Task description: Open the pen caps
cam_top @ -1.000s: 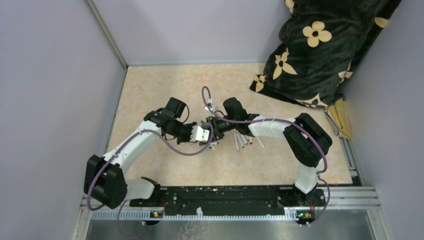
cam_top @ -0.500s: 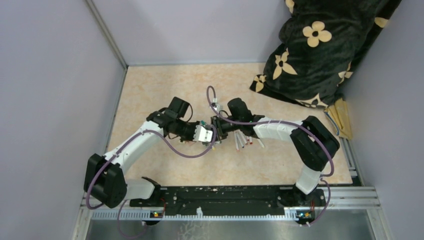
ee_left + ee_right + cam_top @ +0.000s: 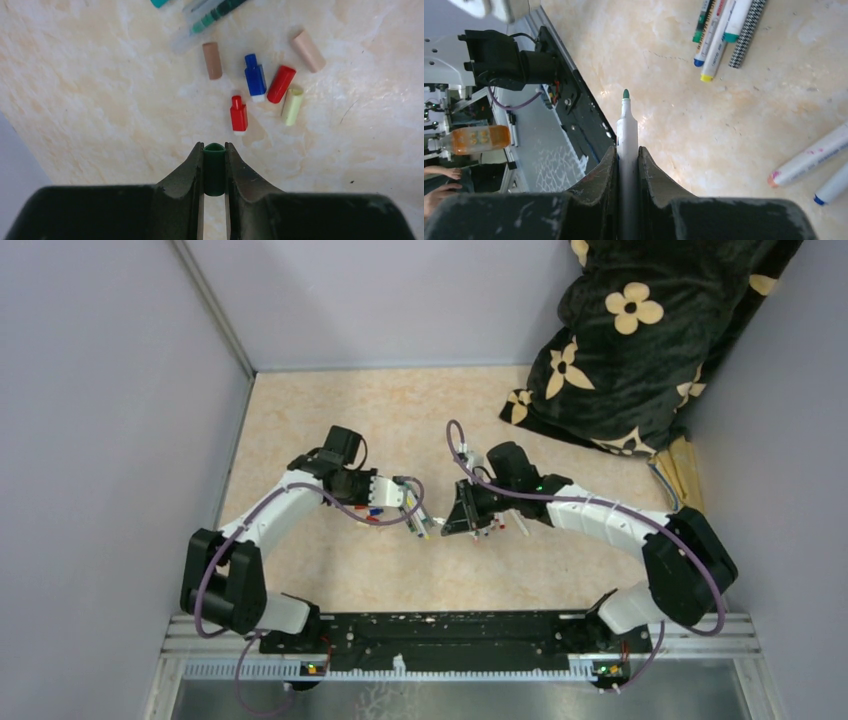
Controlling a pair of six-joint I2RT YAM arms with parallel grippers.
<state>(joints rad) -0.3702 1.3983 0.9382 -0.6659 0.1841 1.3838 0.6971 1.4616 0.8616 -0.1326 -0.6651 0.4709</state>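
I need to turn my left gripper over the bare tabletop beside the nearest red cap next and let go of the dark green cap, because other loose caps lie there.
My left gripper is shut on a dark green pen cap, held above the table. Below it lie loose caps: a red one, a blue one, another red one, a pale yellow one and two tan ones. My right gripper is shut on a white pen whose bare green tip points away. Several more pens lie beyond it. In the top view the left gripper and right gripper stand a little apart.
A black flowered blanket fills the back right corner. Grey walls close in the left and back. The black base rail runs along the near edge. Several more pens lie to the right of the right gripper.
The two grippers were together at mid-table; now they have drawn apart. The green cap has come off with the left gripper, and the pen stays in the right one.
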